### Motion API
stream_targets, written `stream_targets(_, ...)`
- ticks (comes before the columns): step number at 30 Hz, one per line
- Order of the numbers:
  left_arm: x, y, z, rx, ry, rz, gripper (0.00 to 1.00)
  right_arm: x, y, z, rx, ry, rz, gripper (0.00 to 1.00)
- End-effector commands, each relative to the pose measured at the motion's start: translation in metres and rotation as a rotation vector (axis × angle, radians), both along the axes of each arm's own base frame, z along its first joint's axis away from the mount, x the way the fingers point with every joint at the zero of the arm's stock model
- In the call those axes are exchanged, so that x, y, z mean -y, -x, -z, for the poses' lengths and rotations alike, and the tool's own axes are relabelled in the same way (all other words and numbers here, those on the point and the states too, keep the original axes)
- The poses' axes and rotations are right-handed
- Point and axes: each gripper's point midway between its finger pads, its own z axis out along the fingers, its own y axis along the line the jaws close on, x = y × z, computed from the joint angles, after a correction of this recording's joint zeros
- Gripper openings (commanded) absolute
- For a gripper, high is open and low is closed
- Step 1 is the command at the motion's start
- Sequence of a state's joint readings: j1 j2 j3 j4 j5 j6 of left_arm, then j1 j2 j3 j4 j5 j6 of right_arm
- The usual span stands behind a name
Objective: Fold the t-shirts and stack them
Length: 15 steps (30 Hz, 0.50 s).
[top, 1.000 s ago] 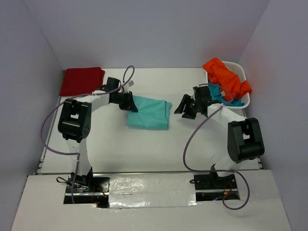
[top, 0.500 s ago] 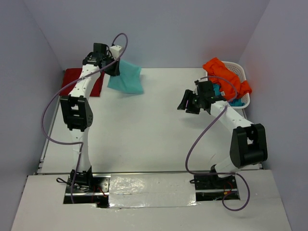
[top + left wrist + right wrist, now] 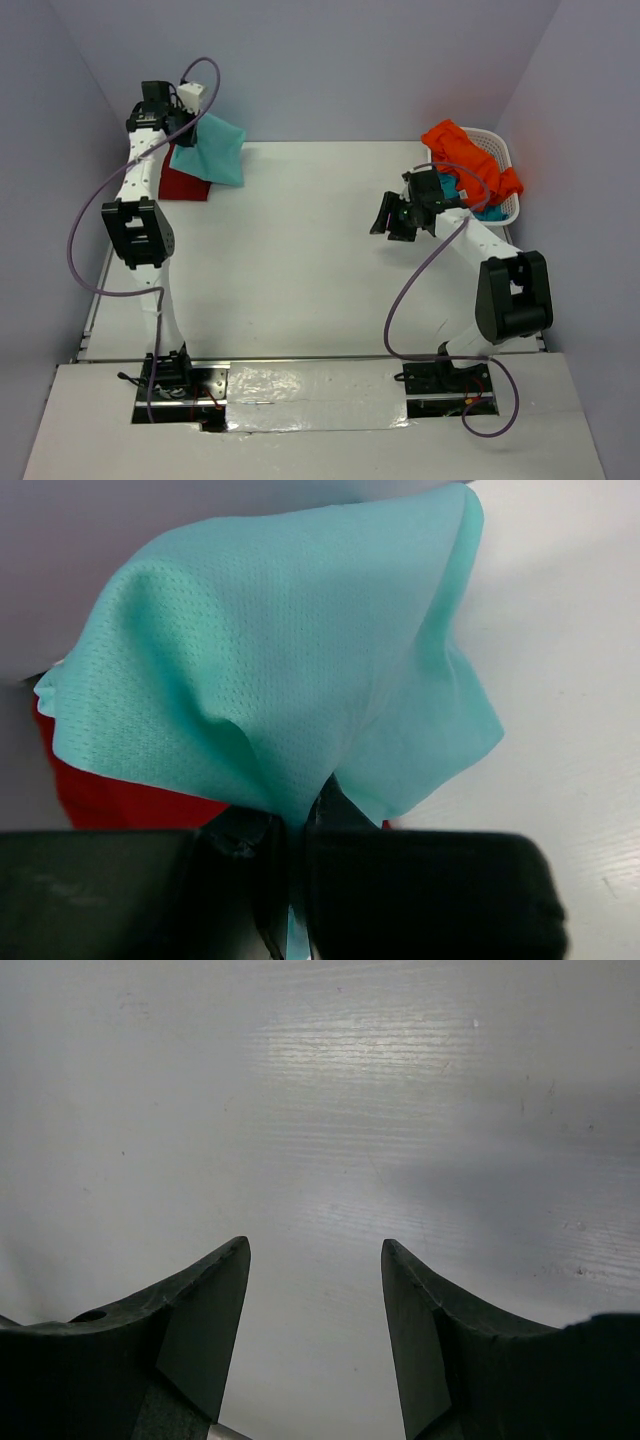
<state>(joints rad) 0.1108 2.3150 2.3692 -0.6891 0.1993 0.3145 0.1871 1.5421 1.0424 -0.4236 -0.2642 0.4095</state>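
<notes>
The mint cloth is hanging past the dark red t-shirt (image 3: 183,186) (image 3: 120,800). So I need to move my left gripper to the left in the top view next and down onto it to release.
My left gripper (image 3: 182,128) is raised at the far left corner, shut on the folded mint-aqua t-shirt (image 3: 212,150) (image 3: 280,680), which hangs from it above the dark red t-shirt (image 3: 183,186) (image 3: 120,800) lying on the table. In the left wrist view the mint cloth is pinched between the jaws of the left gripper (image 3: 296,825). The orange t-shirt (image 3: 468,158) drapes over the white basket (image 3: 500,150) at the far right, with the teal-blue t-shirt (image 3: 484,210) inside it. My right gripper (image 3: 392,222) (image 3: 315,1250) stands open over bare table, left of the basket, holding nothing.
Purple-grey walls close in the table on the left, back and right. The white tabletop (image 3: 300,260) stretches between the two arms. A purple cable (image 3: 400,290) loops from the right arm down to its base.
The left arm has lifted the mint-aqua t-shirt from the table's middle and carried it to the far left, over the dark red t-shirt. The right gripper shifted slightly back toward the basket.
</notes>
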Motion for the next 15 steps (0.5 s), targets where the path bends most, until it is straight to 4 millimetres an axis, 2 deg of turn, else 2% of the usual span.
stream_targets(1, -0.030, -0.010, -0.053, 0.157, 0.002, -0.023, 0.00, 0.002, -0.006, -0.005, 0.021, 0.020, -0.002, 0.63)
stream_targets(4, -0.050, -0.008, -0.050, 0.151, 0.039, -0.043, 0.00, 0.003, -0.006, -0.003, 0.009, 0.029, -0.003, 0.63)
stream_targets(8, -0.077, -0.007, -0.019, 0.101, 0.083, -0.082, 0.00, 0.004, -0.008, -0.002, 0.003, 0.037, -0.008, 0.63)
stream_targets(9, -0.090, -0.005, -0.016, 0.097, 0.105, -0.109, 0.00, 0.003, -0.009, -0.003, 0.002, 0.037, -0.011, 0.63)
stream_targets(10, -0.094, -0.006, -0.013, 0.096, 0.132, -0.111, 0.00, 0.002, -0.010, -0.002, -0.002, 0.037, -0.014, 0.63)
stream_targets(11, -0.110, -0.007, -0.009, 0.100, 0.155, -0.145, 0.00, 0.002, -0.011, -0.002, -0.005, 0.037, -0.016, 0.63)
stream_targets(12, -0.119, -0.010, -0.009, 0.116, 0.160, -0.157, 0.00, 0.002, -0.012, -0.002, -0.006, 0.036, -0.015, 0.63)
stream_targets(15, -0.138, -0.017, -0.001, 0.141, 0.155, -0.181, 0.00, 0.000, -0.016, -0.001, -0.017, 0.034, -0.022, 0.63)
